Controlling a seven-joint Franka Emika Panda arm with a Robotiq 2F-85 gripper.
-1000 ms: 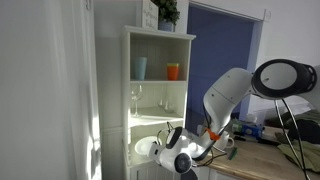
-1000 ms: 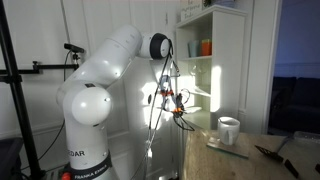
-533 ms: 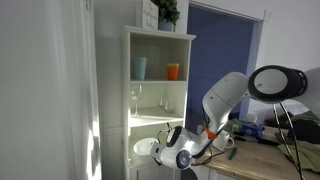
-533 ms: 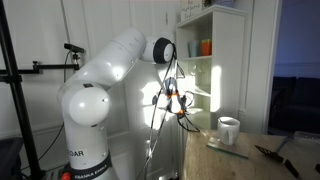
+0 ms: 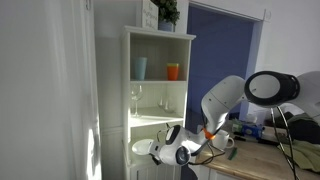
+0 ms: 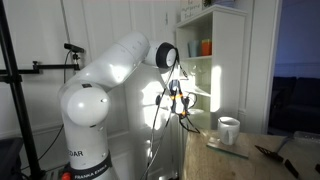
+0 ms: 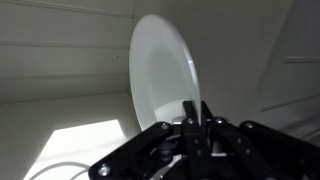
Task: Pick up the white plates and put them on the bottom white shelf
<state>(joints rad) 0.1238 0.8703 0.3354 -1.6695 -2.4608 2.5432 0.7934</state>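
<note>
My gripper moves outward next, carrying the plate deeper into the bottom white shelf to release the plate's rim, since that shelf lies outward of my gripper.
My gripper (image 7: 195, 112) is shut on the rim of a round white plate (image 7: 160, 75), which stands on edge in the wrist view. In an exterior view the plate (image 5: 142, 150) is held at the mouth of the bottom white shelf (image 5: 150, 127) of the tall white cabinet, with the gripper (image 5: 160, 153) just beside it. In an exterior view the gripper (image 6: 181, 108) hangs in front of the cabinet (image 6: 222, 70); the plate is hard to make out there. No other white plate is clearly visible.
A blue cup (image 5: 141, 67) and an orange cup (image 5: 173, 71) stand on the upper shelf, with glasses (image 5: 134, 97) below them. A white mug (image 6: 229, 130) stands on the wooden table (image 6: 240, 165). A camera stand (image 6: 20, 90) is beside the arm.
The gripper and plate have moved slightly lower and closer into the bottom shelf opening. The arm's elbow has swung a little towards the cabinet.
</note>
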